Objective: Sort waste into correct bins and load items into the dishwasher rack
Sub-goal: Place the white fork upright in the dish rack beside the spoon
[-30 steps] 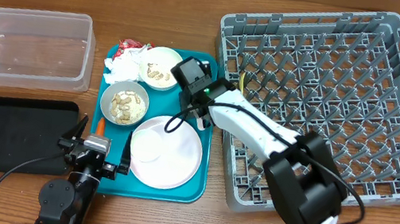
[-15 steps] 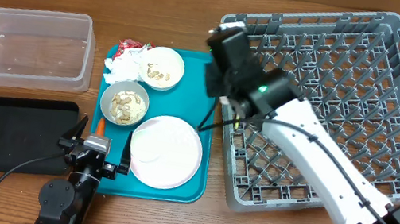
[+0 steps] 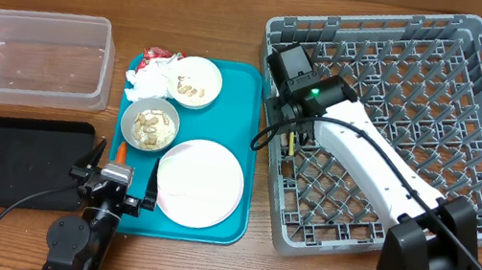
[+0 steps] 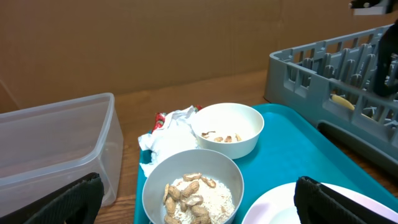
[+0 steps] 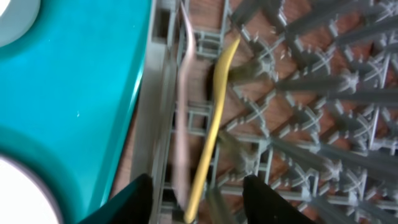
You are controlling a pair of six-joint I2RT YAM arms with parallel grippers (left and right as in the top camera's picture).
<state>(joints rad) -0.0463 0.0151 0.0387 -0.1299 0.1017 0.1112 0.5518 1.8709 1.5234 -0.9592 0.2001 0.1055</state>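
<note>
The left gripper swings over the pink plate and tips down onto the small white cup's carrot side next, since its open fingers point nearly level.
My right gripper [image 3: 288, 128] [image 5: 199, 202] hangs open over the left side of the grey dishwasher rack [image 3: 400, 112] [image 5: 298, 93]. A pale yellow cutlery piece [image 5: 214, 124] [image 3: 291, 143] lies among the pegs between its fingers, not gripped. My left gripper [image 3: 115, 178] [image 4: 199, 208] is open and empty by the teal tray's front left corner. On that tray are a bowl of peanuts and rice [image 3: 149, 124] [image 4: 193, 186], a second bowl [image 3: 194, 81] [image 4: 227, 127], a pale pink plate [image 3: 200, 182], a white napkin [image 3: 148, 81] [image 4: 171, 134], a red wrapper [image 3: 159, 53] and a carrot [image 3: 123, 150].
The clear tub [image 3: 29, 53] [image 4: 50, 149] stands at the far left, with the black tray [image 3: 14, 157] in front of it. The teal tray [image 3: 247, 126] lies between them and the rack. A pale blurred strip [image 5: 183, 93] lies beside the yellow cutlery.
My right arm has swung from the teal tray to over the rack's left side, where the yellow cutlery now lies. The left arm has not moved.
</note>
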